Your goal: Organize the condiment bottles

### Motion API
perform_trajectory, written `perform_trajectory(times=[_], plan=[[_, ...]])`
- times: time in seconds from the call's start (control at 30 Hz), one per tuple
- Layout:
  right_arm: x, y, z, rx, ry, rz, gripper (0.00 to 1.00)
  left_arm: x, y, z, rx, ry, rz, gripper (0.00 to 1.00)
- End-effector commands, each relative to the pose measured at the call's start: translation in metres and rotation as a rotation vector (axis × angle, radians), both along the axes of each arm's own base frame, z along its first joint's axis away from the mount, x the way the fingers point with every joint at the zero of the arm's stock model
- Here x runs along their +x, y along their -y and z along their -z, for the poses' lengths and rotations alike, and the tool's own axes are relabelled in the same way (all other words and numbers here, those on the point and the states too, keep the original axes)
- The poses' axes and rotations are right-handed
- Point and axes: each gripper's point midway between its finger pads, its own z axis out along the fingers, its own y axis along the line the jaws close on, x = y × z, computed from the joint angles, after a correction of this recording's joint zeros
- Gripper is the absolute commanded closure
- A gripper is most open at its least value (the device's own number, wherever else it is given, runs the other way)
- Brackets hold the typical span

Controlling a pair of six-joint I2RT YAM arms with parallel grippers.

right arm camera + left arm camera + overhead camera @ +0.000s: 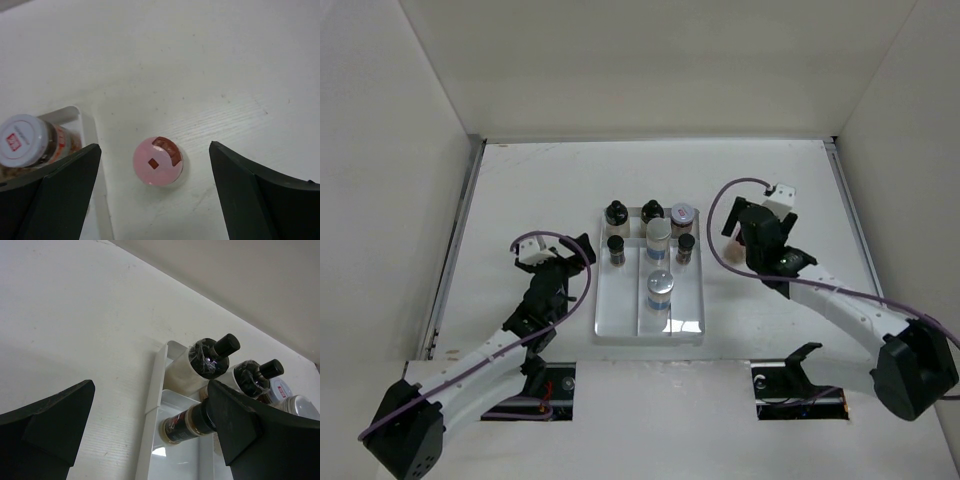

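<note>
My right gripper is open and should move down over the pink lid (733, 251) (158, 161), because the bottle stands below it with the bottle's top still lower than the parted fingers.
A white tray (620, 325) in the middle of the table holds several condiment bottles: two black-capped ones (615, 212) at the back, a white-lidded jar (683, 214), two small dark ones (616, 250), a pale grey-lidded one (659, 237) and a blue-labelled one (661, 290). A pink-lidded bottle (157, 161) stands on the table just right of the tray. My right gripper (154, 147) is open above it, one finger on each side. My left gripper (151, 390) is open and empty at the tray's left rim (152, 405), near a small dark bottle (187, 424).
White walls enclose the table on the left, back and right. The white-lidded jar (22, 142) and a tray corner (80, 117) lie just left of my right gripper. Two dark cut-outs (550, 385) sit at the near edge by the arm bases.
</note>
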Motion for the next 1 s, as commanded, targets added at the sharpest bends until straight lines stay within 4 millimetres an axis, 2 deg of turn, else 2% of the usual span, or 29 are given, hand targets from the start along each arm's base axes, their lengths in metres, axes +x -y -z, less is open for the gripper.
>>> perform_trajectory(times=[0.0, 0.17, 0.23, 0.37, 0.43, 0.5, 0.6, 0.7, 0.8, 0.97], plan=[[0.006, -0.004, 0.02, -0.033, -0.069, -0.044, 0.04, 0.003, 0.001, -0.009, -0.038, 0.04, -0.008, 0.0], [0.016, -0.007, 0.036, -0.02, -0.104, -0.054, 0.09, 0.002, -0.001, -0.007, -0.036, 0.038, -0.019, 0.0], [0.018, -0.008, 0.042, -0.027, -0.121, -0.049, 0.15, 0.001, 0.002, -0.01, -0.04, 0.043, -0.007, 0.0], [0.021, -0.007, 0.049, -0.03, -0.127, -0.029, 0.45, 0.003, 0.0, -0.007, -0.035, 0.037, -0.016, 0.0], [0.018, -0.002, 0.043, -0.035, -0.097, -0.005, 0.54, 0.002, 0.001, -0.009, -0.037, 0.042, -0.01, 0.0], [0.007, -0.006, 0.035, -0.043, -0.069, -0.01, 0.57, 0.002, 0.001, -0.009, -0.038, 0.045, -0.014, 0.0], [-0.025, -0.018, 0.02, -0.054, -0.025, -0.056, 0.57, 0.003, 0.001, -0.009, -0.031, 0.035, -0.011, 0.0], [-0.058, -0.033, 0.014, -0.035, -0.025, -0.14, 0.57, 0.004, 0.001, -0.005, -0.025, 0.026, -0.021, 0.0], [-0.088, -0.053, 0.014, -0.008, -0.045, -0.248, 0.57, 0.008, 0.005, -0.001, -0.006, 0.0, -0.016, 0.0], [-0.117, -0.098, 0.001, 0.031, -0.045, -0.411, 0.57, 0.012, 0.001, 0.005, 0.015, -0.027, -0.042, 0.0]])
